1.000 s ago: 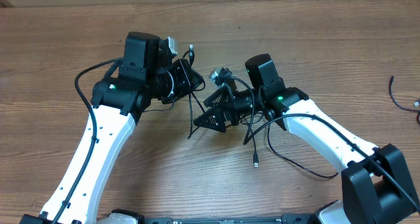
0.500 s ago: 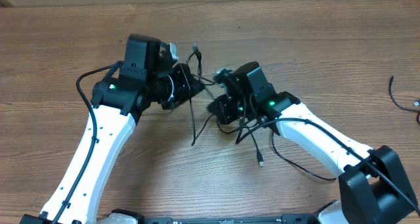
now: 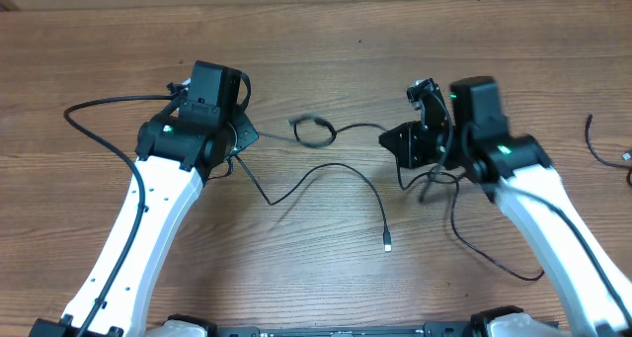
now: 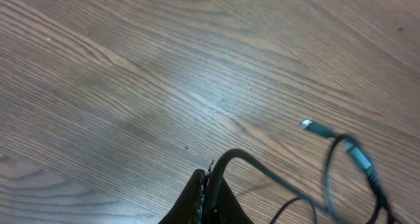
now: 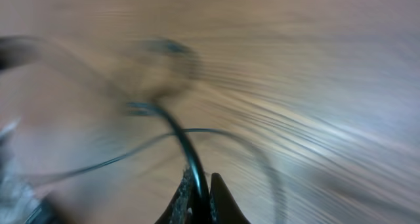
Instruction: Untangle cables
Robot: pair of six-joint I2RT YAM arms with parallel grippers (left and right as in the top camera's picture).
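The cable goes with my right gripper to the table's bare far corner next, outward of the gripper, to its right in the overhead view, and is released there.
Two thin black cables lie stretched between my grippers on the wooden table. One cable (image 3: pixel 341 168) runs from my left gripper (image 3: pixel 243 135) in a curve down to a silver plug (image 3: pixel 388 244). The other cable (image 3: pixel 355 129) has a small loop (image 3: pixel 314 129) and leads to my right gripper (image 3: pixel 387 139). In the left wrist view my left gripper (image 4: pixel 211 179) is shut on a cable (image 4: pixel 262 171), with a silver-tipped loop (image 4: pixel 357 159) beyond it. The right wrist view is blurred, but my right gripper (image 5: pixel 205 183) is shut on a cable (image 5: pixel 187 148).
Another thin black cord (image 3: pixel 594 147) lies at the table's far right edge. Thicker arm wires loop out left of the left arm (image 3: pixel 94 115) and run over the right arm.
Both arms pulled apart, the left one leftward and the right one far to the right. The right gripper shut on a cable. The bunched cables now lie spread out between them.
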